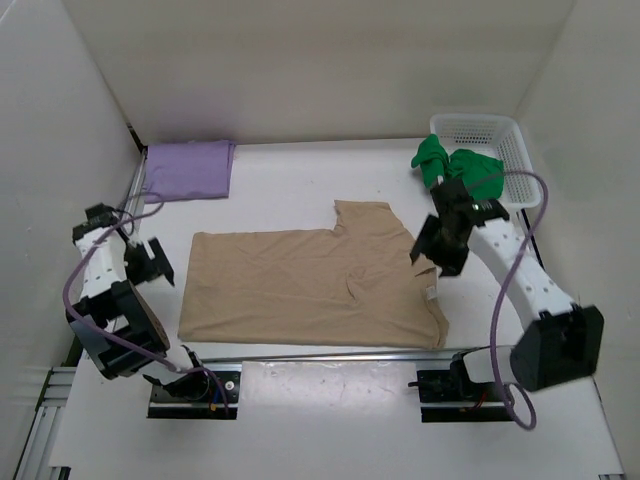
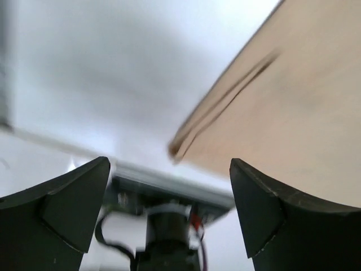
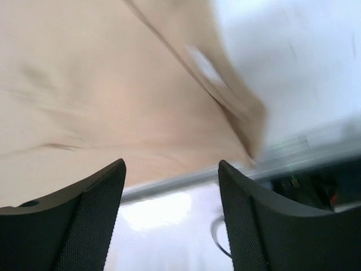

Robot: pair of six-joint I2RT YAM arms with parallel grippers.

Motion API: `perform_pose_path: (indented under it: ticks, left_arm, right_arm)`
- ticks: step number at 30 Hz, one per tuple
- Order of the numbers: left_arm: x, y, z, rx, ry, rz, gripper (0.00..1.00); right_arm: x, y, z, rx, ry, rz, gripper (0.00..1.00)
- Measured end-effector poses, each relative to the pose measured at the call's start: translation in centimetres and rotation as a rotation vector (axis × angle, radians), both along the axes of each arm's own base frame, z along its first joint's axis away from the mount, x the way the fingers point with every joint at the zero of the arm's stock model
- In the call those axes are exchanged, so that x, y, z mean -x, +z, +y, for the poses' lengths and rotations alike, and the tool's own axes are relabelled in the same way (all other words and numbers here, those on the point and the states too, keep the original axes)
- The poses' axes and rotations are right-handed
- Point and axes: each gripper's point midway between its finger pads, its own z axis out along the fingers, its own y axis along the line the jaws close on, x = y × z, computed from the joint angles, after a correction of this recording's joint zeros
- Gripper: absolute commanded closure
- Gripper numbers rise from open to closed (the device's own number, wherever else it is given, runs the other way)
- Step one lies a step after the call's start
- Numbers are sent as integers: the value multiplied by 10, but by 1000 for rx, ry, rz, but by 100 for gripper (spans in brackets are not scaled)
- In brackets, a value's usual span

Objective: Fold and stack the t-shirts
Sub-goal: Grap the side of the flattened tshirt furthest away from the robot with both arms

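My right gripper needs to go outward next and then down onto the tan t-shirt's far flap corner toward the basket, as the flap sticks out past the t-shirt's far edge.
The tan t-shirt [image 1: 310, 285] lies flat in the middle of the table, folded to a wide slab with a notch at its far right corner. A lavender t-shirt [image 1: 190, 168] sits folded at the back left. The green t-shirt [image 1: 455, 168] hangs crumpled over the basket's left rim. My left gripper [image 1: 150, 262] hovers open just off the tan shirt's left edge, and that edge [image 2: 293, 101] shows at the upper right of the left wrist view. Over the shirt's right edge, my right gripper [image 1: 440, 245] is open too, with tan cloth [image 3: 113, 84] below it and nothing between its fingers.
A white mesh basket [image 1: 490, 130] stands at the back right corner. An aluminium rail [image 1: 320, 355] runs along the near edge just in front of the tan shirt. White walls close in the table on three sides.
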Motion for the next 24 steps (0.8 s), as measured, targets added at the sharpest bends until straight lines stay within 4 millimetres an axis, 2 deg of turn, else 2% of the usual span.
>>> perform_pose_path:
  ticks: [3, 6, 8, 12, 13, 15, 18, 21, 24]
  left_arm:
    - [-63, 33, 19, -35, -20, -202, 0]
    - [-116, 45, 23, -27, -73, -311, 0]
    - [-149, 37, 20, 9, -114, -333, 2]
    - [-199, -6, 10, 78, -177, -292, 2]
    - [-208, -18, 6, 93, -191, -275, 2]
    - [-221, -40, -4, 118, -220, -245, 2]
    - [-232, -57, -19, 121, -263, -211, 2]
    - [-245, -55, -32, 116, -304, -243, 2]
    - [-248, -58, -39, 113, -323, -242, 2]
  right_arm:
    - [-67, 27, 18, -4, 80, -89, 27]
    - [-134, 32, 38, -3, 128, -119, 27]
    - [-183, 23, 54, -15, 150, -135, 28]
    - [-264, -12, 78, -29, 167, -170, 28]
    - [-277, -25, 82, -31, 166, -171, 28]
    - [-288, -52, 83, -28, 161, -143, 28]
    - [-286, -84, 77, -17, 139, -84, 28]
    - [-283, -97, 69, -11, 117, -55, 28]
    - [-285, -99, 67, -29, 107, -56, 28]
